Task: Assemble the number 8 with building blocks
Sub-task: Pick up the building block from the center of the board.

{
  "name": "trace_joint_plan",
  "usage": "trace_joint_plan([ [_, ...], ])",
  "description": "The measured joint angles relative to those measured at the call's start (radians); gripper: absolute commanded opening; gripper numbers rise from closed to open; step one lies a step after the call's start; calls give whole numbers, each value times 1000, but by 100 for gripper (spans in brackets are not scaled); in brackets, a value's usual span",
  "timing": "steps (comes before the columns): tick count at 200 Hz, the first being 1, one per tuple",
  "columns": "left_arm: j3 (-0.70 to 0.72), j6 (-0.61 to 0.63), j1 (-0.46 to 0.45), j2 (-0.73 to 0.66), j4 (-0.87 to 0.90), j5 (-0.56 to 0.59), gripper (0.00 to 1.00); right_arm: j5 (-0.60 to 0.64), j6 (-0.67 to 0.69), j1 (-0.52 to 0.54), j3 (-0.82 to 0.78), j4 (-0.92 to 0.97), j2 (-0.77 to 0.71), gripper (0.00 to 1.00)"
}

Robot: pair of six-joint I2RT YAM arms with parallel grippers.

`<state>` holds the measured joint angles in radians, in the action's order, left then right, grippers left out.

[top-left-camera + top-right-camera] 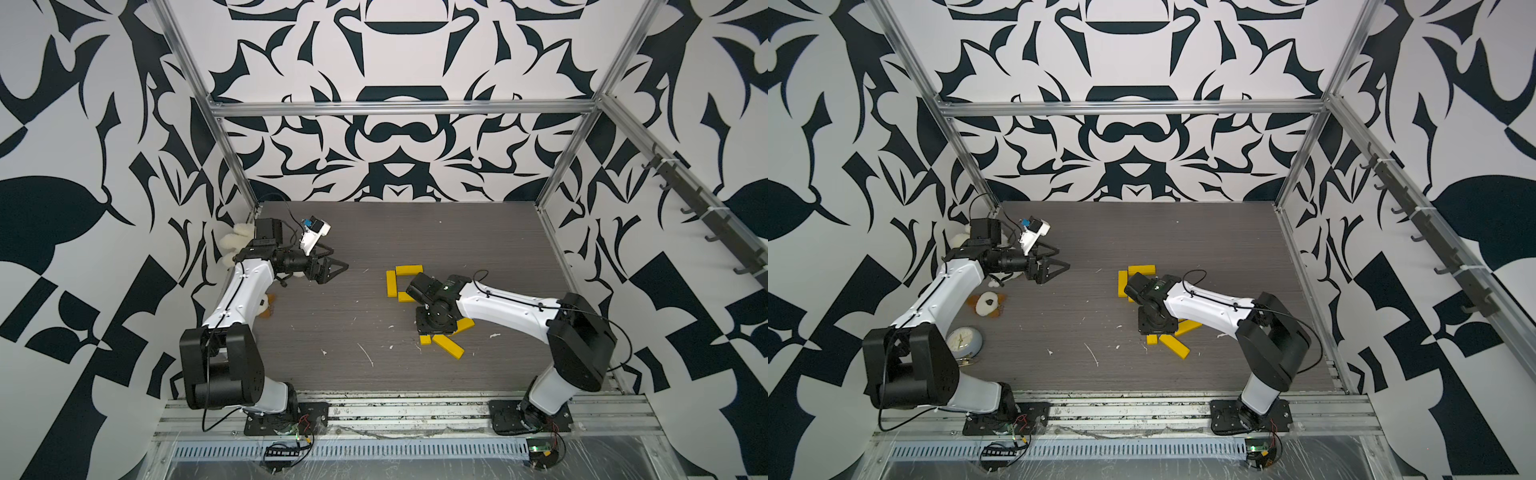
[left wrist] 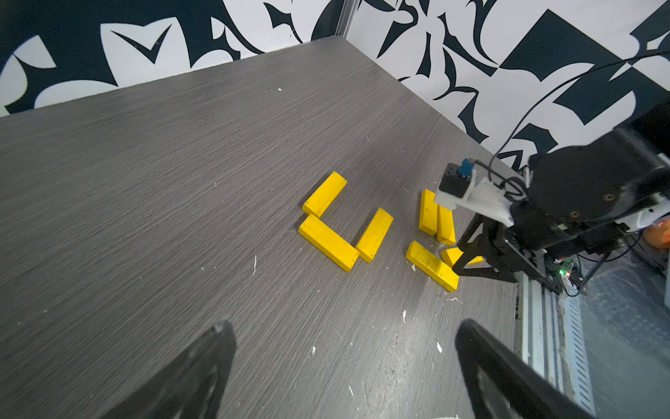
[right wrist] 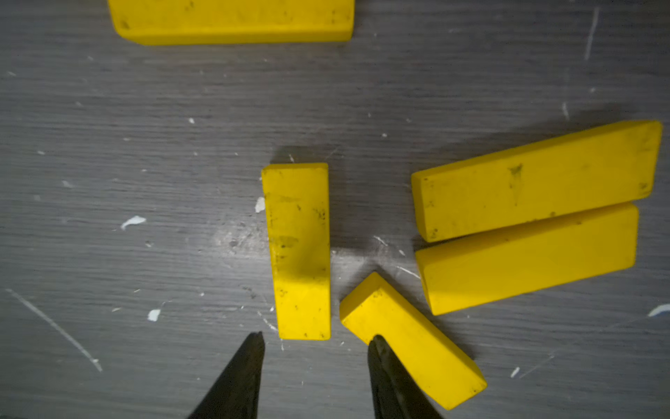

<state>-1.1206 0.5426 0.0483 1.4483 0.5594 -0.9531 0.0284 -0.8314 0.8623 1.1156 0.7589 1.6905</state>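
Observation:
The robot's right gripper will next move outward and down onto the block just beyond the gripper's gap, with its fingers astride the block's long sides, because that block's near end faces the gap.
Three yellow building blocks (image 2: pixel 328 247) lie flat in a square U at mid-table, partly under my right arm in both top views (image 1: pixel 409 270) (image 1: pixel 1141 269). No whole number 8 shows. Several loose blocks (image 1: pixel 448 345) lie nearer the front. My right gripper (image 3: pixel 316 339) points down over them, open with nothing between its fingers. One block's end (image 3: pixel 297 250) lies just beyond the gap, and one fingertip (image 3: pixel 377 348) hangs over a slanted block (image 3: pixel 411 341). Two blocks (image 3: pixel 536 179) lie side by side close by. My left gripper (image 1: pixel 336 268) (image 2: pixel 344 326) hovers open and empty at the far left.
A white plush toy (image 1: pixel 232 245) sits against the left wall behind my left arm. A second small plush (image 1: pixel 988 305) and a round clock (image 1: pixel 964 343) lie by that arm's base. Aluminium rails (image 1: pixel 374 409) edge the table's front.

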Motion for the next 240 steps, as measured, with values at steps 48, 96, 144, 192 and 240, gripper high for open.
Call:
trace_joint_plan([
  [48,0,-5,0,-6,-3,-1,99,-10,52,-4,0,-77,106,48],
  [96,0,-15,0,-6,-10,-1,100,-10,60,-4,0,-90,106,43],
  [144,0,-20,0,-6,-10,-2,99,-5,76,-16,1,-82,106,35],
  [192,0,-21,0,-6,-14,-6,99,1,76,-26,16,-76,118,38],
  [240,0,-23,0,-5,-17,-12,99,2,79,-33,27,-76,124,41],
])
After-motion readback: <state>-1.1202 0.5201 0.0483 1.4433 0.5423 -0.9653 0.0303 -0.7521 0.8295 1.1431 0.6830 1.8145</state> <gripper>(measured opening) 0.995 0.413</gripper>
